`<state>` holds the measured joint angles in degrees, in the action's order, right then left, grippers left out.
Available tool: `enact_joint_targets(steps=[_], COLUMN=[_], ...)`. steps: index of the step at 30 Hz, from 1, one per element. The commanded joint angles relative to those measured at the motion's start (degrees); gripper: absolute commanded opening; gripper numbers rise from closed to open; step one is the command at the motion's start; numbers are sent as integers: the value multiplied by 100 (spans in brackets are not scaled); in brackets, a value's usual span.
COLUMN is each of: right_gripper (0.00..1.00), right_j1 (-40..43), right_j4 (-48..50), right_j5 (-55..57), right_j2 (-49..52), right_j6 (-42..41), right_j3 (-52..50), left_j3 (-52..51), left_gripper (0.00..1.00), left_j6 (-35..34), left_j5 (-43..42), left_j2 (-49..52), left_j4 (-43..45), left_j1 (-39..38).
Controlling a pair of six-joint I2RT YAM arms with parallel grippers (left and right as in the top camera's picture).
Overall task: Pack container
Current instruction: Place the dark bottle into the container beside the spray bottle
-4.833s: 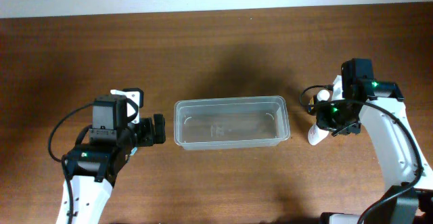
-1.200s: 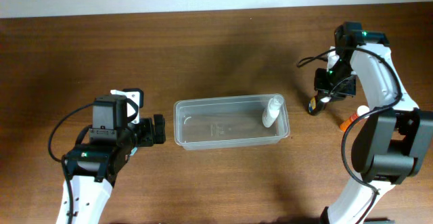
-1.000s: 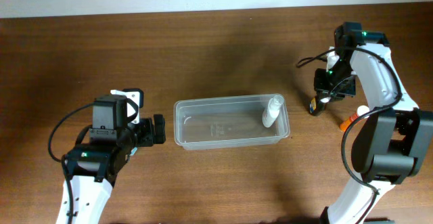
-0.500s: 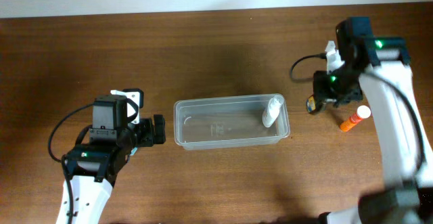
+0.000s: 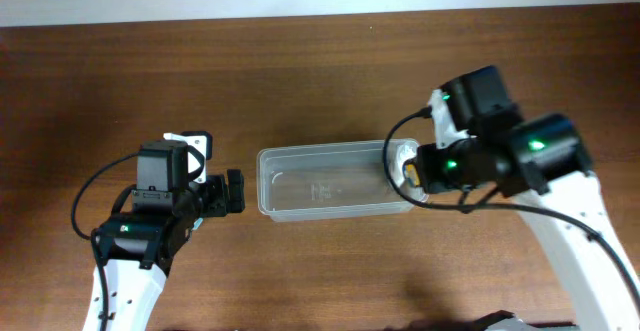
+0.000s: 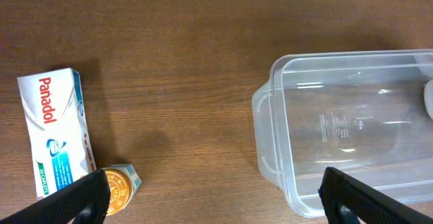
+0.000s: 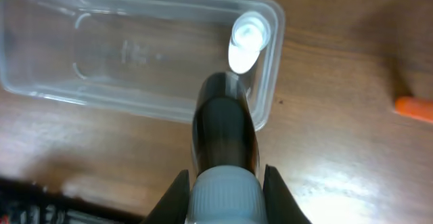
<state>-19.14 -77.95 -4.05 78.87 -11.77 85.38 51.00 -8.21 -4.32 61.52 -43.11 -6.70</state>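
My right gripper lowers the dark bottle into the container's near corner beside the white bottle (image 7: 245,40) next, since that corner is empty.
The clear plastic container (image 5: 300,214) lies in the middle of the table. A small white bottle (image 7: 245,40) lies inside it at its right end. My right gripper (image 5: 410,174) is shut on a dark bottle with a white cap (image 7: 224,122) and holds it above the container's right end (image 7: 122,105). In the right wrist view the fingers (image 7: 225,187) clamp the bottle at its cap. My left gripper (image 5: 232,191) is open and empty, just left of the container (image 6: 269,139). Its fingers (image 6: 216,197) show at the bottom corners of the left wrist view.
A white Panadol box (image 6: 57,139) and a small jar with an orange lid (image 6: 115,187) lie on the table left of the container, under my left arm. An orange object (image 7: 414,107) lies on the table to the right of the container.
My right arm has swung left from the table's far right, carrying the dark bottle over the container's right end. The white bottle went into the container earlier. The left arm has not moved.
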Motion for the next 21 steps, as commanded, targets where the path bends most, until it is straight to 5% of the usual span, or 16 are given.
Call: enact_joint_targets(steps=[1,10,21], right_gripper=[8,8,15], right_j1=[-50,-35,-35], right_j4=[415,1731,1939], right_j5=[111,129,155], right_j2=[92,203,1075], right_j6=[-146,-142,-138], right_j3=[-570,-1906,-2050], left_j3=[133,133,133], left_gripper=[99,99,99], left_j6=[13,13,13], left_j5=[-42,-42,-42], left_j2=[4,4,26], left_j4=[-11,-26,-28], left_j1=[-17,-17,-17])
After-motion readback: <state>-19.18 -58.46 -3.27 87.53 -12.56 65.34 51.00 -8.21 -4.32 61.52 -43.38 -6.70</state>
